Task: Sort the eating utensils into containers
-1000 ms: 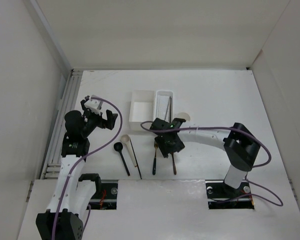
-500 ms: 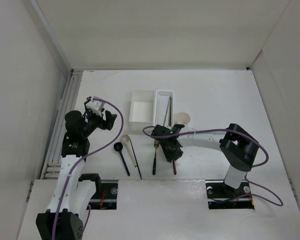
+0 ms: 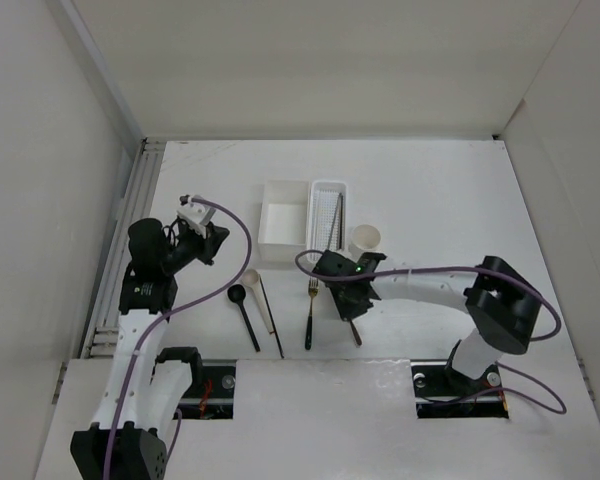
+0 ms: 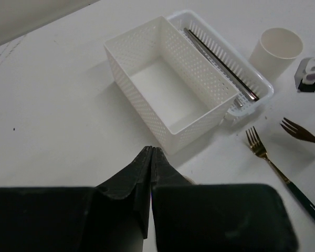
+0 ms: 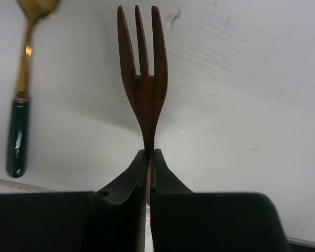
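My right gripper should next lift the small brown fork outward and tip it upright. Then it should lower the fork into the opening of the round cream cup [image 3: 365, 237] and let go, because the cup is open.
My right gripper [image 3: 349, 300] [image 5: 149, 153] is shut on the neck of the small brown fork [image 5: 143, 79], whose handle end [image 3: 355, 335] sticks out below it, lifted off the table. Left of it lies the gold fork with the dark handle [image 3: 309, 315] [image 5: 18, 136] [image 4: 275, 163]. Further left are a black chopstick [image 3: 273, 322], the beige spoon [image 3: 257, 292] and the black spoon [image 3: 244, 312]. My left gripper [image 3: 210, 243] [image 4: 150, 150] is shut on nothing, hovering left of the square box [image 3: 284, 222] [image 4: 168, 89]. Metal chopsticks [image 4: 220, 63] lie in the narrow perforated basket [image 3: 328, 190].
The round cream cup [image 3: 366, 238] [image 4: 275, 50] stands right of the basket, just behind my right gripper. White walls enclose the table, and a rail [image 3: 125, 250] runs along its left edge. My right arm's purple cable [image 3: 430, 268] arcs over the table.
Both grippers have gone from open to shut, the right one closing on the brown fork. The right arm shifted right, uncovering the cup. The left gripper closed on nothing.
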{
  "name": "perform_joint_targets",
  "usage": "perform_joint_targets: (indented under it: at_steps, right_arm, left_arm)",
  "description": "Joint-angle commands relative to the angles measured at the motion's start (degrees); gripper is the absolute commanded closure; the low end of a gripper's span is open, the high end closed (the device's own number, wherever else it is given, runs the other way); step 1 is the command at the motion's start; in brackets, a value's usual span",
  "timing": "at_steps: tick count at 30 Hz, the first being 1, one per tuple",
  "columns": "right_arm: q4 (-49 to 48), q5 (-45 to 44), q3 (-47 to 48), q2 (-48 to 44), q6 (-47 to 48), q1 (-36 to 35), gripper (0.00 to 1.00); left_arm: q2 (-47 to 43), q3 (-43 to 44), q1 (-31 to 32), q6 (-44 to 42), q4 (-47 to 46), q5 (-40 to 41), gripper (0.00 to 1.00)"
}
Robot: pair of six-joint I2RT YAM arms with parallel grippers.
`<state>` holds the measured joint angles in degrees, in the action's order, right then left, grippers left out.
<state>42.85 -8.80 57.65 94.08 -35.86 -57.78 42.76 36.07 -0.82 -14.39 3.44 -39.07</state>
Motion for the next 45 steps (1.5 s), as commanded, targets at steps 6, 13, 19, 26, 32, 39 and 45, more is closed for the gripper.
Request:
perform_joint_targets:
  at_steps: [6,13,19,26,32,39,45]
  right_arm:
    - [2.15,-16.04,14.21,-15.86,6.06,-0.05,1.0]
    - [-3.29,-27.55,24.08,-16.92,11.25,-0.05,1.0]
    - [-15.49,-45.67,18.92,-21.56,11.25,-0.05,1.0]
    - [-38.18,-37.38,5.99,-21.93,17.03,13.11,1.0]
    - [-49.42,-16.8,1.16,-18.85,22.31,23.49,1.0]
    - [-55.59,-0.09,-4.99,-18.23,23.46,28.77,1.0]
    - [-59.9,-0.17,-10.19,-16.66,23.46,29.3,1.0]
  left_arm:
    - [0.39,3.29,-0.15,0.32,-0.71,-5.84,1.0]
    - [-0.22,3.92,-0.15,10.68,-7.48,-0.76,1.0]
    - [-0.75,4.44,-0.15,22.28,-11.87,7.42,1.0]
    - [0.39,3.92,-0.15,21.78,-11.36,11.3,1.0]
    - [0.92,3.92,-0.15,20.02,-11.35,12.35,1.0]
    - [1.45,3.39,-0.15,18.97,-11.35,14.02,1.0]
    - [1.97,2.86,-0.15,18.96,-12.58,14.55,1.0]
